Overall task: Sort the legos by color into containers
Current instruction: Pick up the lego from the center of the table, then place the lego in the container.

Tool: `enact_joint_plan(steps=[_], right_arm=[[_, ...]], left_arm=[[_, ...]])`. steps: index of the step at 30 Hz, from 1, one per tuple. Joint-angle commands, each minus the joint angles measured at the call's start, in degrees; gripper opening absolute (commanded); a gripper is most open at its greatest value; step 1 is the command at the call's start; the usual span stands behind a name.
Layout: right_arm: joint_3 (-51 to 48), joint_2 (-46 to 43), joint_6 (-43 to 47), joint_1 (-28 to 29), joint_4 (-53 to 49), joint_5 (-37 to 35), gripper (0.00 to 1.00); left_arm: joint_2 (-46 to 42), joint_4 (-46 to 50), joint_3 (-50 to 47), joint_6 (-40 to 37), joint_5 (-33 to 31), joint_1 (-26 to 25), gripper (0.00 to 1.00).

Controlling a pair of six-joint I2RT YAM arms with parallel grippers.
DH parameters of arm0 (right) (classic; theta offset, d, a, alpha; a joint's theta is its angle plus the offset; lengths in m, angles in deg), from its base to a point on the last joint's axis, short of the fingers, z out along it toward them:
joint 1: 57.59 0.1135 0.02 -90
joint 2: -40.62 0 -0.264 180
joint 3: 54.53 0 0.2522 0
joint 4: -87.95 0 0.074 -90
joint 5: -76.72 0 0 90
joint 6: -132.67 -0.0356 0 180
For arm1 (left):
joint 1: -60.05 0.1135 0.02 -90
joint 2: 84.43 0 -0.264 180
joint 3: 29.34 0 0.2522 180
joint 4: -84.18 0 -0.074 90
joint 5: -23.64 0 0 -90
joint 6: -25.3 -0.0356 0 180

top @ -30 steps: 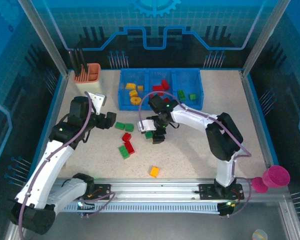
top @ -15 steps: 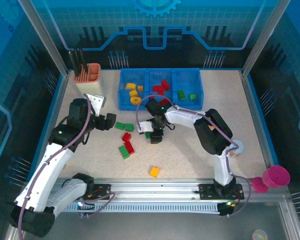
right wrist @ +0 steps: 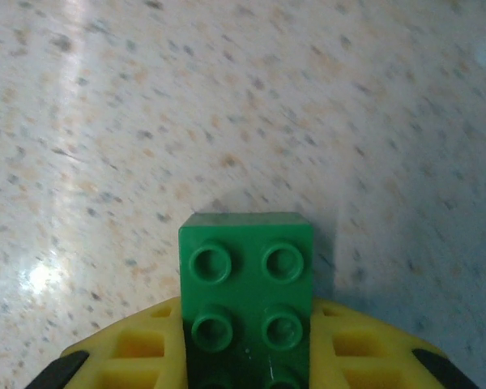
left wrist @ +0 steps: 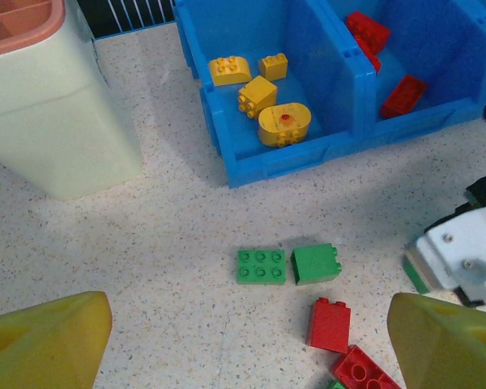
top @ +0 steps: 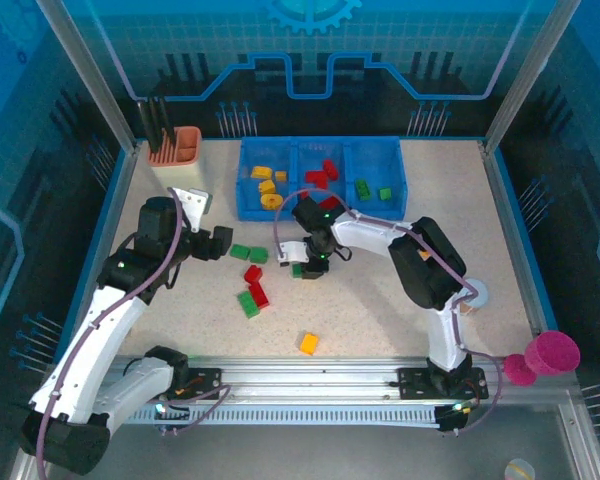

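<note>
The robot will lift its right gripper outward past the red pieces, over the green section's far part (top: 369,167), and let go of the green brick there, because green pieces already lie there.
My right gripper (top: 304,267) is low over the middle of the table, shut on a green brick (right wrist: 245,292) that juts out between its yellow fingers (right wrist: 130,356). My left gripper (top: 220,242) stands open above two loose green bricks (left wrist: 262,266), with nothing between its fingers (left wrist: 44,340). More legos lie loose: two red bricks (top: 255,283), a green one (top: 247,303) and an orange one (top: 308,343). The blue tray (top: 320,212) holds yellow pieces (left wrist: 259,105) in its left compartment, red (top: 320,176) in the middle and green (top: 372,188) on the right.
A beige holder (top: 173,148) with dark tools stands at the back left, close to the left arm. A pink cup (top: 550,353) sits outside the front right corner. The right arm's white wrist (left wrist: 462,255) lies just right of the left gripper.
The right gripper has come down and closed on the green brick, and its elbow has swung left. The left arm has stayed put.
</note>
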Motion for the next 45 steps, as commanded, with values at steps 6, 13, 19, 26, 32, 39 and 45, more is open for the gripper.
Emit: enact_joint_plan(steps=[6, 13, 19, 26, 32, 39, 45], right_arm=[[-2.2, -16.8, -15.8, -11.0, 8.0, -10.0, 0.2], [2.8, -18.2, -25.3, -20.3, 9.2, -17.6, 0.21], [7.6, -13.3, -30.8, -25.5, 11.5, -19.1, 0.22], [17.0, -1.7, -30.5, -26.3, 13.1, -24.4, 0.23], [28.7, 10.0, -32.5, -27.3, 10.9, -22.7, 0.23], [35.6, 16.6, -32.1, -27.6, 9.3, -22.5, 0.25], [34.4, 16.5, -32.9, -27.6, 10.2, -22.6, 0.44]], left_arm=[[0.2, -1.2, -0.9, -0.5, 0.8, 0.6, 0.89], [1.8, -1.3, -1.6, 0.6, 1.0, 0.6, 0.88], [2.1, -1.0, -1.3, 1.2, 0.8, 0.6, 0.89], [4.7, 0.4, -2.3, 3.9, 2.2, 0.6, 0.89], [6.7, 0.9, -3.3, 7.7, 4.3, 0.6, 0.89], [10.1, 0.9, -5.1, 13.5, 5.9, -0.9, 0.91], [13.6, -0.2, -6.5, 15.3, 0.7, -5.2, 0.91]])
